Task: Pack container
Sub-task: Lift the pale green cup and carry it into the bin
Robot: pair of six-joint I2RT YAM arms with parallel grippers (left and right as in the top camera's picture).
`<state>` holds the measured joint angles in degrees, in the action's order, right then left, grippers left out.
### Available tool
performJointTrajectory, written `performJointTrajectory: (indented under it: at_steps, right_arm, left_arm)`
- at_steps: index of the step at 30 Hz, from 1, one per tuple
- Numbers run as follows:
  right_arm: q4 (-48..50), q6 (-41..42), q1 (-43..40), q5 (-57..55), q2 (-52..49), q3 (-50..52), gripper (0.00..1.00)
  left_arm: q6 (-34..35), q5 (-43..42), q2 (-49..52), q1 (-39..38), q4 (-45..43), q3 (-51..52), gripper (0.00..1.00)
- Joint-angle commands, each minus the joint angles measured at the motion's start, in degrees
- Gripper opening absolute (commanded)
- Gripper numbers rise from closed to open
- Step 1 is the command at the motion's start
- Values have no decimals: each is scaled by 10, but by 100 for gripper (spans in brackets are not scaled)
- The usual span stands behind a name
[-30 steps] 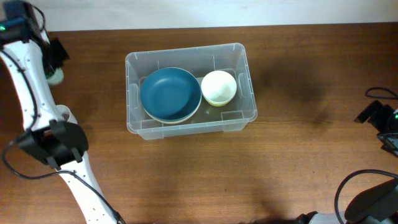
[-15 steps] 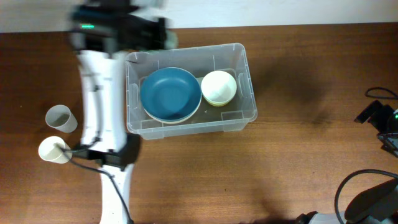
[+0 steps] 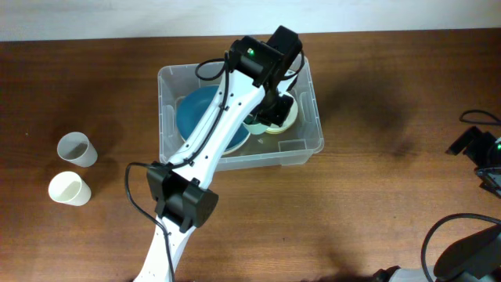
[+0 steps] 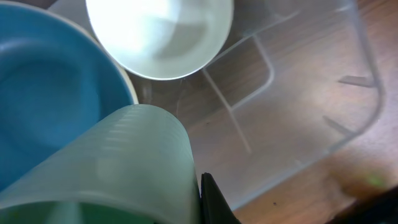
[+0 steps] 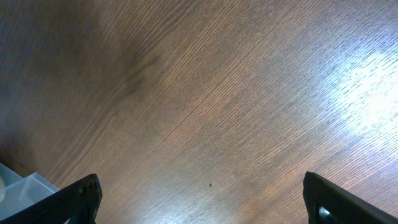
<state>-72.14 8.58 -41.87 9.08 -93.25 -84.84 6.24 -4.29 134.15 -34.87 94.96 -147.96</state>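
My left gripper lowers the green cup onto the container's bare bottom between the bowl (image 3: 288,119) and its near side next, releasing it, as that spot's empty.
The clear plastic container (image 3: 167,125) stands at the table's middle with a blue plate (image 3: 196,113) and a cream bowl (image 3: 288,119) inside. My left gripper (image 3: 270,100) hangs over the container by the bowl, shut on a pale green cup (image 4: 118,168). One black finger (image 4: 210,202) presses the cup's side; the other is hidden. The left wrist view shows the bowl (image 4: 158,31), the plate (image 4: 50,106) and the container's bare floor (image 4: 298,112) below the cup. My right gripper (image 5: 205,202) is open and empty over bare table, far right.
Two cups stand on the table at the left: a grey-white one (image 3: 76,148) and a cream one (image 3: 67,189). The left arm crosses over the container's front wall. A corner of the container (image 5: 18,186) shows in the right wrist view.
My left arm has swung from the far left of the table to over the container, carrying the green cup. The right arm has not moved.
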Motion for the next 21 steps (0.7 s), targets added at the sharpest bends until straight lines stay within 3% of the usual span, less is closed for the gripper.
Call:
performJointTrajectory:
  at_steps: [1,6,21]
  right_arm:
    - [0,-2,-2,2,10,0,99]
    - [0,-2,-2,2,10,0,99]
    - [0,-2,-2,2,10,0,99]
  left_arm:
    - [5,-16,-3,4,-13,15,1]
    - [3,-56,-2,-7,-41,28,1]
    - [5,-60,0,-23,-68,115,1]
